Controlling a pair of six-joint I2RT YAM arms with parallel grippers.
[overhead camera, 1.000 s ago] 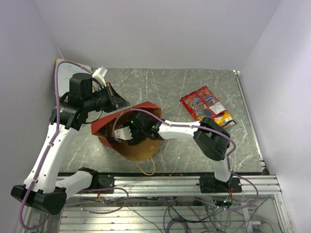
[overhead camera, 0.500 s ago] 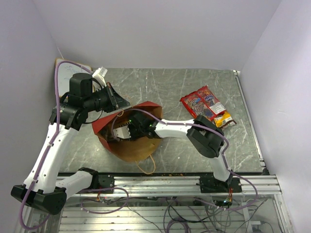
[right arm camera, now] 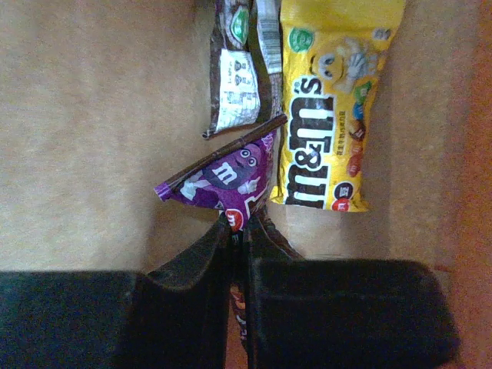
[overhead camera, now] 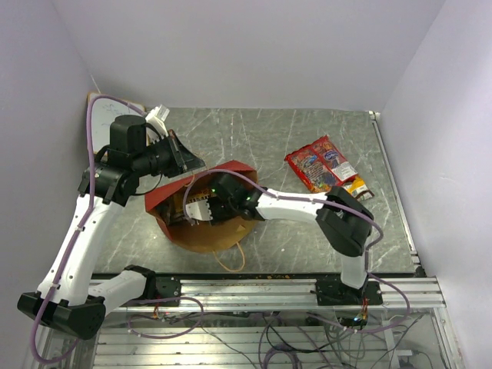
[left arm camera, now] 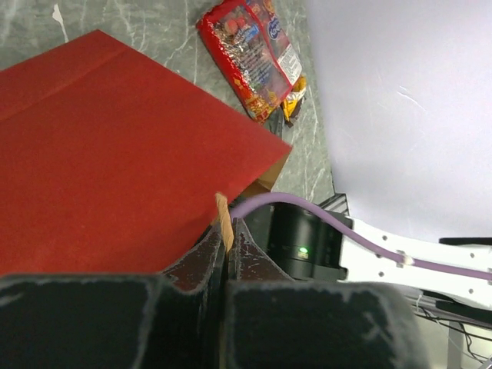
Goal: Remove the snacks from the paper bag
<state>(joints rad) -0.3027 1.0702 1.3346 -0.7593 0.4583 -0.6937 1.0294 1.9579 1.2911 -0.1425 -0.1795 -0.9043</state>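
The gathered snacks are to the right of my right gripper in the top view. I will next swing my right gripper from the bag and release beside the small yellow pack.
The red paper bag lies on its side on the table with its brown mouth toward the front. My left gripper is shut on the bag's twisted paper handle and holds the upper wall raised. My right gripper reaches inside the bag and is shut on a purple candy packet. A yellow candy packet and a brown one lie on the bag's brown floor just beyond. One large red snack bag and a small yellow pack lie on the table to the right.
The bag's second loop handle rests on the marble table near the front metal rail. A white board leans in the back left corner. Walls close in at left, back and right.
My right gripper has closed onto the purple packet inside the bag, and the right arm's elbow has shifted right. The left arm has held still with the handle.
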